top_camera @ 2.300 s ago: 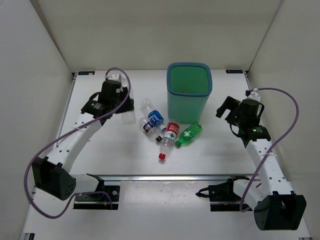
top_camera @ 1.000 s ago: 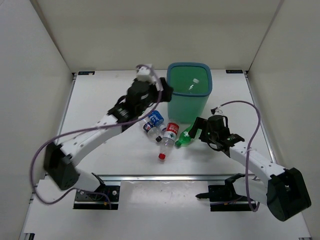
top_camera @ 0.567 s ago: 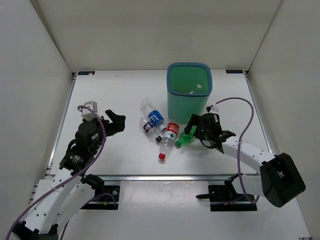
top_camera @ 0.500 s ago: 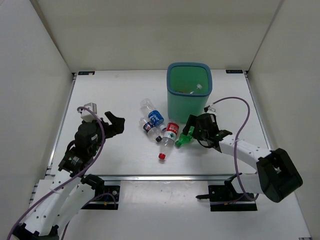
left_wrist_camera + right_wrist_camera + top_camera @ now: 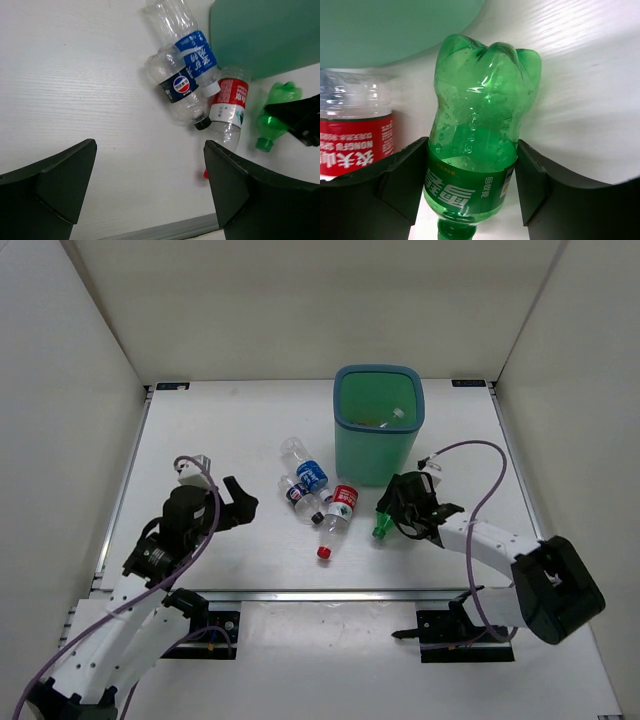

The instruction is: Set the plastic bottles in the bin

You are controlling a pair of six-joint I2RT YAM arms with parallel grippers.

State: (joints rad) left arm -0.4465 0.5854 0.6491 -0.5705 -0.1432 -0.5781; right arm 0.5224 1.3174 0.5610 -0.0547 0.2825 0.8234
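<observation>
The teal bin's open top [image 5: 377, 400] is above my right gripper and farther outward. My right gripper next needs to lift the green bottle [image 5: 382, 524] past the bin's rim and outward, then let it go inside.
The green bottle [image 5: 382, 524] lies on the table in front of the teal bin [image 5: 375, 455], cap toward the near edge. My right gripper [image 5: 392, 510] is shut on it; in the right wrist view both fingers [image 5: 400, 182] press the sides of the green bottle [image 5: 475, 150] at its label. Left of it lie three clear bottles: a red-label one [image 5: 341, 504], a dark-label one [image 5: 298, 494] and a blue-label one [image 5: 309, 473]. My left gripper [image 5: 240, 502] hangs open left of them, holding nothing. A clear bottle [image 5: 392, 418] rests inside the bin.
The left wrist view shows the bottle cluster [image 5: 187, 90] beyond the open left gripper [image 5: 150, 147], with the bin wall [image 5: 260, 35] at the top right. A metal rail [image 5: 330, 593] runs along the near table edge. White walls enclose the table.
My right gripper has closed on the green bottle, which turned so its cap points nearer. The left arm drew back from the bin to the near left earlier and has shifted slightly right.
</observation>
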